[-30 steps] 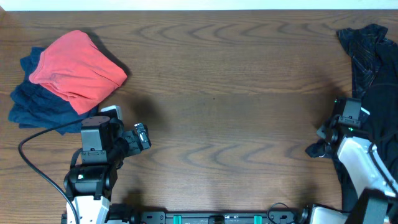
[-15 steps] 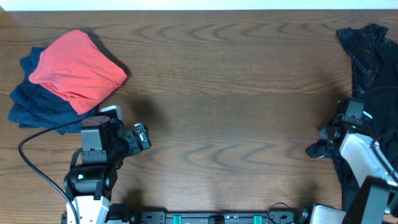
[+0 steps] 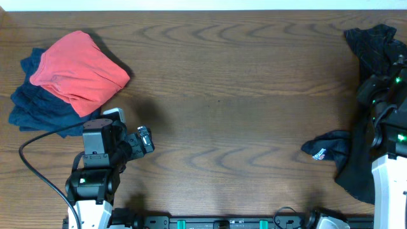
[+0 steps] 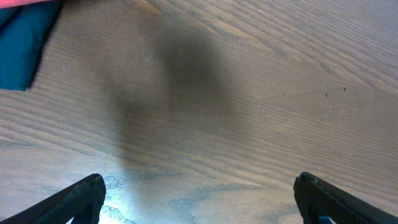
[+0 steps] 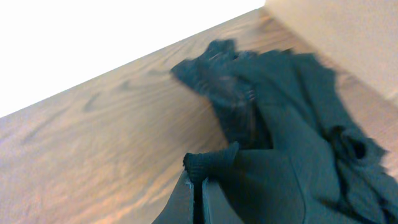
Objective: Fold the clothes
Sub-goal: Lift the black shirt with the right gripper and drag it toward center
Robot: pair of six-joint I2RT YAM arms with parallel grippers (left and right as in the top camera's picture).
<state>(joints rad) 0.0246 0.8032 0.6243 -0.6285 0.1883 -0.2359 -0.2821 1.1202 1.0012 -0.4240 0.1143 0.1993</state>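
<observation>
The right gripper carries the ribbed edge outward and left in the overhead view next and releases it on the bare far wood, because the shirt lies bunched.
The clothes are black garments along the table's right side. One black shirt (image 3: 331, 147) trails out leftward, with a small white logo (image 3: 320, 154) showing on it. A crumpled black heap (image 3: 376, 43) lies at the far right corner. In the right wrist view my right gripper (image 5: 199, 186) is shut on a ribbed edge of the black shirt (image 5: 208, 163), with more black cloth (image 5: 292, 124) spread behind it. My left gripper (image 4: 199, 200) stands wide open over bare wood at the near left, and its body (image 3: 144, 138) also shows in the overhead view.
A folded red garment (image 3: 79, 70) lies on a dark blue one (image 3: 35, 108) at the far left. A black cable (image 3: 38, 143) loops beside the left arm. The right arm (image 3: 388, 178) stands over the black cloth at the table's right edge.
My right gripper closed on the black shirt and moved up and toward the back, pulling the cloth so that the logo part now lies spread to the left. The left arm has not moved.
</observation>
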